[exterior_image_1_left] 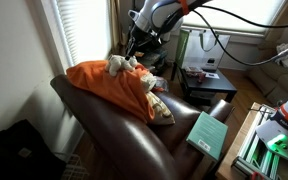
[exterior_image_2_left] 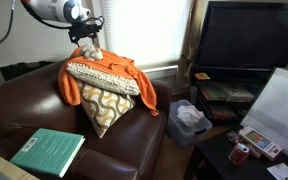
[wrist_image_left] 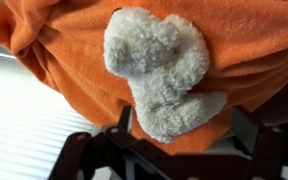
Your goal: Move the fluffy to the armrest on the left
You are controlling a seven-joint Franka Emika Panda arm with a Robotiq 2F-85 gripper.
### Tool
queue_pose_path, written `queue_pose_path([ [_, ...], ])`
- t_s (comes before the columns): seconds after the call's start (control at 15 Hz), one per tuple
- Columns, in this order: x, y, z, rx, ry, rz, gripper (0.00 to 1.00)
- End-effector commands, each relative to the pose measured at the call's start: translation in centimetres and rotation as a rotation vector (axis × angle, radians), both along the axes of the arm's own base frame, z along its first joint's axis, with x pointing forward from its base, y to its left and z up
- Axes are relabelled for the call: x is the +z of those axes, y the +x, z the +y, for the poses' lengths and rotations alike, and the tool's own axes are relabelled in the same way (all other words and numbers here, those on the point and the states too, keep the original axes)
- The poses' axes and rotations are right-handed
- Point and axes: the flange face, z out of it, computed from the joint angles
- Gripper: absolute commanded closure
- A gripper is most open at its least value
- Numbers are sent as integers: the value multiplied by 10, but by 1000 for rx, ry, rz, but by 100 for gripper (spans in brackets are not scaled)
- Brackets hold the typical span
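Observation:
My gripper is above the lower body of the fluffy. It will go down to it next.
The fluffy, a cream-beige plush, lies on top of an orange blanket draped over the chair back. It also shows in an exterior view. My gripper is open just above it. Its two dark fingers stand either side of the plush's lower end and do not grip it. In both exterior views the gripper hovers at the top of the chair back. The dark brown leather armrest is broad and glossy.
A teal book lies on the leather arm. A patterned cushion leans in the seat below the blanket. A window with blinds is behind the chair. A TV stand and cluttered tables stand beside it.

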Motion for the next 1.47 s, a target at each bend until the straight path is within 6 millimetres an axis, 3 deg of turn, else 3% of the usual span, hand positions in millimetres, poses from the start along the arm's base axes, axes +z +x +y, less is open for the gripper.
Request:
queue_pose_path([
  [0.0,-27,23,7,-46,-18,57,0],
  [0.13,-45,31,9,-71,-8,84,2],
  [0.2,-53,36,10,-89,3,86,18],
  [0.4,-65,48,12,-121,23,91,40],
  [0.93,-50,48,13,-120,20,88,99],
  [1.2,-44,46,14,-127,21,81,100],
  [1.4,-28,40,14,-115,2,69,97],
])
